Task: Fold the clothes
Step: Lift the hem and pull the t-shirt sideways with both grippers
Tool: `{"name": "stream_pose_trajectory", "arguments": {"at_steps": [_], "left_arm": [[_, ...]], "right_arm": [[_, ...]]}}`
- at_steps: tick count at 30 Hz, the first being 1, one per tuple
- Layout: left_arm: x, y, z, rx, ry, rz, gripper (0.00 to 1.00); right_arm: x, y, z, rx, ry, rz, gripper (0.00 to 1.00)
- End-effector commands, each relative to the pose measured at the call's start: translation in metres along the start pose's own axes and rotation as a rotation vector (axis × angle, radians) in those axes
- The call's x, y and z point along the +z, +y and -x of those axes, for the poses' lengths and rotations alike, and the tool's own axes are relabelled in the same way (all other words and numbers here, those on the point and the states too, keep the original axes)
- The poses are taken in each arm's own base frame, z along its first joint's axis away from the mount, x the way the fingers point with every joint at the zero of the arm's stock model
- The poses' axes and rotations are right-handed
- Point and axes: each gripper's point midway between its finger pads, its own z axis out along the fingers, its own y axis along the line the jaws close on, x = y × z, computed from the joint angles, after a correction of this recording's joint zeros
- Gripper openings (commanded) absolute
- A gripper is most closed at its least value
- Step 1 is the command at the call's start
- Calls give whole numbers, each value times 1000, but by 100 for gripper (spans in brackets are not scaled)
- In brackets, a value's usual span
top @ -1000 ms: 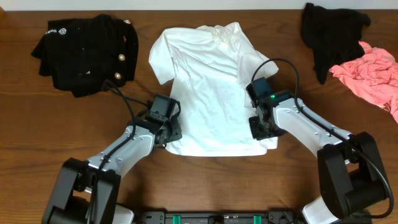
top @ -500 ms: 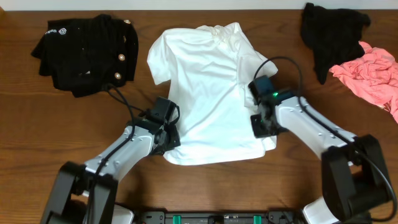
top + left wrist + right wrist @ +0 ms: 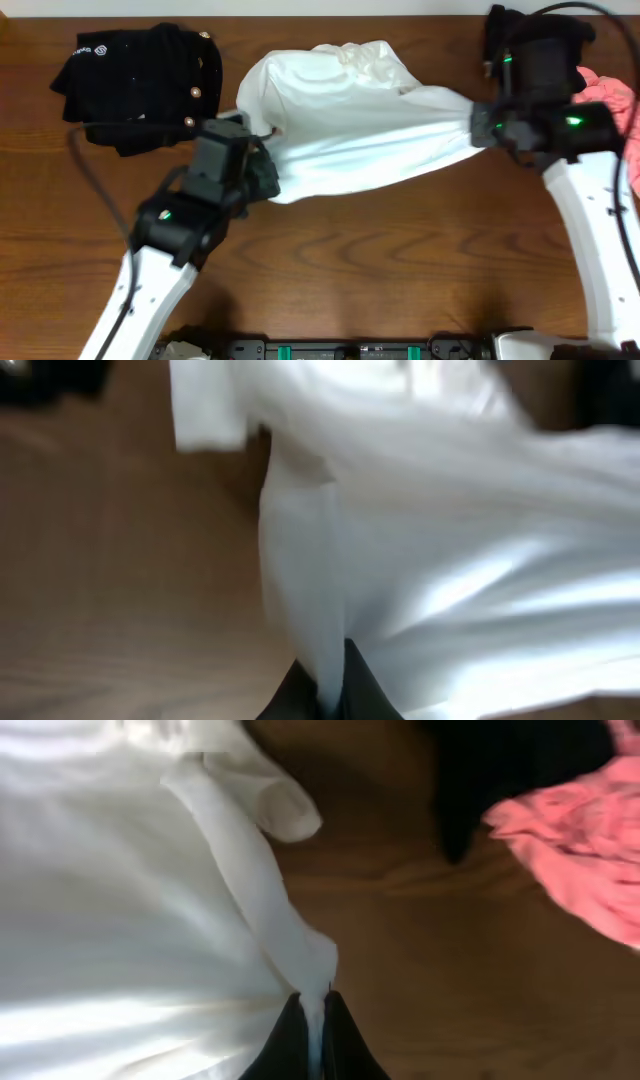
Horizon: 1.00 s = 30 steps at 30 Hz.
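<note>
The left gripper needs to lift high and outward next past the collar end (image 3: 352,58) (image 3: 425,376), tilting upward, because that bunched end still lies on the tabletop.
The white T-shirt (image 3: 350,130) hangs stretched between both grippers, its bottom hem lifted off the table and its collar end still on the wood at the back. My left gripper (image 3: 268,175) is shut on the hem's left corner; its wrist view shows white cloth (image 3: 330,610) pinched between the dark fingers (image 3: 365,685). My right gripper (image 3: 480,125) is shut on the right corner, with a fold of the shirt (image 3: 300,960) clamped between its fingers (image 3: 285,1045).
A black garment with gold buttons (image 3: 140,85) lies at the back left. A black piece (image 3: 530,60) and a pink piece (image 3: 610,95) lie at the back right, partly under my right arm. Brown tabletop (image 3: 400,270) fills the front.
Both grippers closed on the shirt's bottom corners and rose, pulling the hem up and apart. The right arm swung far to the right and back; the shirt went from flat to stretched.
</note>
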Motion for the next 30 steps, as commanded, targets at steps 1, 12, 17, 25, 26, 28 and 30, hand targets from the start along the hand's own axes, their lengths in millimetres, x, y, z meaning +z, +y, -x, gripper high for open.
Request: {"name": "stream_pose_trajectory", "arguments": {"at_steps": [1,12,17,25,26,28,30], "left_arm": [[-20,4,21,28,-96,41,6],[-71,-15,72,51,-279,10,6],[-92,-17,91,40,-363,26,6],[-151,-27,153,25,-658,33,6],[-160,-31,160,32,-693,20,6],[-178,-39,172,43,-755,-7,6],[-199,-44,180,56,-807,-27,6]], "right_arm": [[-23,-15,13,-1,-60,-26,1],[-89,-28,38,7,-247,-29,1],[-94,-26,48,-19,-292,-18,1],[-123,-22,103,-97,-536,-20,1],[-130,-23,110,-104,-571,-29,1],[-147,-27,121,-107,-627,-56,1],[-166,-34,129,-108,-675,-93,1]]}}
